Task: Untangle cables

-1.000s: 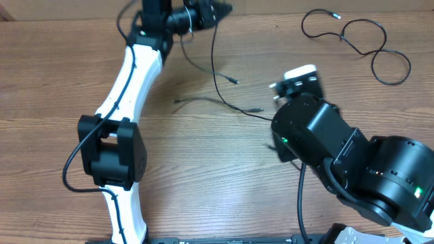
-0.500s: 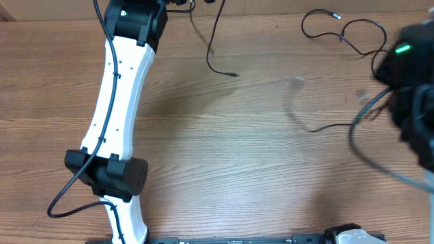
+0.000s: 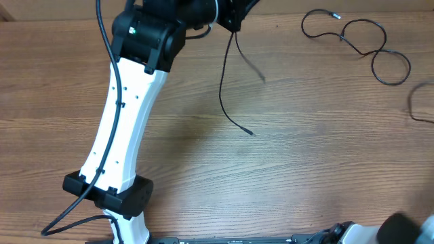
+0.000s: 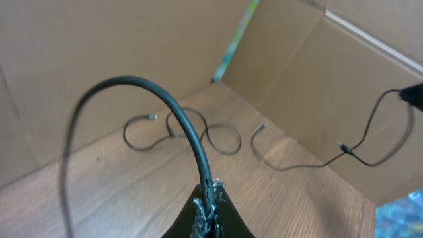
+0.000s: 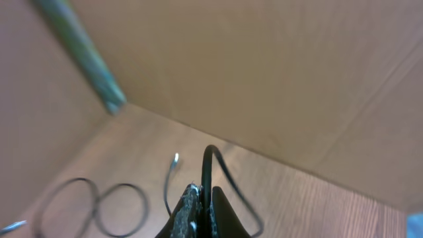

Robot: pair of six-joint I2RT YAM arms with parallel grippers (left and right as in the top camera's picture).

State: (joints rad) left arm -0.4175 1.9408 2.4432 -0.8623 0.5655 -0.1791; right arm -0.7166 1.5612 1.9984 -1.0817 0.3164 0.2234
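My right gripper needs to tilt and move down toward the bare tabletop short of the loops to release its cable, because the cable hangs clear of both others.
My left gripper [image 3: 232, 13] is at the table's back edge, shut on a thin black cable [image 3: 222, 88]. The cable hangs down and its plug end [image 3: 250, 132] lies mid-table. In the left wrist view the jaws [image 4: 210, 201] pinch this cable [image 4: 182, 119], which arcs up and left. My right gripper [image 5: 203, 198] is shut on another black cable [image 5: 206, 165]; a short piece of it shows at the right edge of the overhead view [image 3: 417, 108]. A third cable lies in loose loops at the back right [image 3: 352, 37], apart from both.
The white left arm [image 3: 125, 115] stretches from the front edge to the back. A dark part of the right arm [image 3: 407, 227] shows at the front right corner. Cardboard walls [image 4: 317, 79] stand behind the table.
The right arm swung from mid-table off to the right, out of the overhead view, taking its cable. The left gripper shifted right along the back edge; its cable now hangs free.
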